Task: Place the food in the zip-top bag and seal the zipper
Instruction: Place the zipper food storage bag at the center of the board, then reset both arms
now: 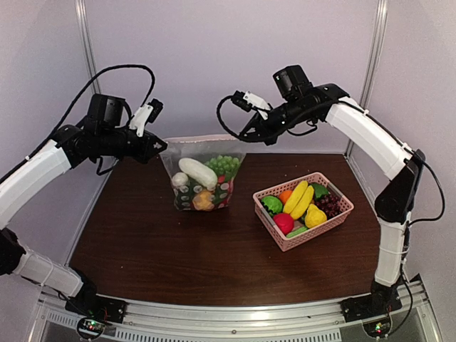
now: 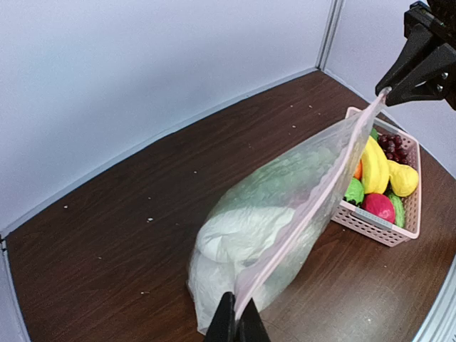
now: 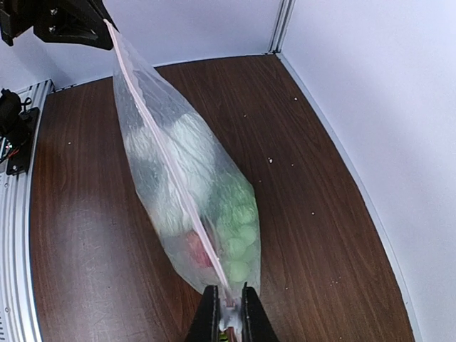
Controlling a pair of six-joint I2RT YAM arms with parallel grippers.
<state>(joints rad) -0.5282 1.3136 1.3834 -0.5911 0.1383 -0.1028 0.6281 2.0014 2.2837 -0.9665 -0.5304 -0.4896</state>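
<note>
The right gripper brings the bag down back toward the near table edge next, then opens, since the pink zipper looks pressed shut.
The zip-top bag hangs above the table, stretched by its top edge between both grippers. It holds food: a white vegetable, green grapes, red and yellow pieces. My left gripper is shut on the bag's left top corner, seen in the left wrist view. My right gripper is shut on the right end of the zipper, where a small white tab sits between its fingers. The pink zipper strip runs taut and looks pressed together along its length.
A pink lattice basket stands on the table to the right of the bag, with yellow bananas, a red fruit, dark grapes and green pieces in it. It also shows in the left wrist view. White walls enclose the back and sides.
</note>
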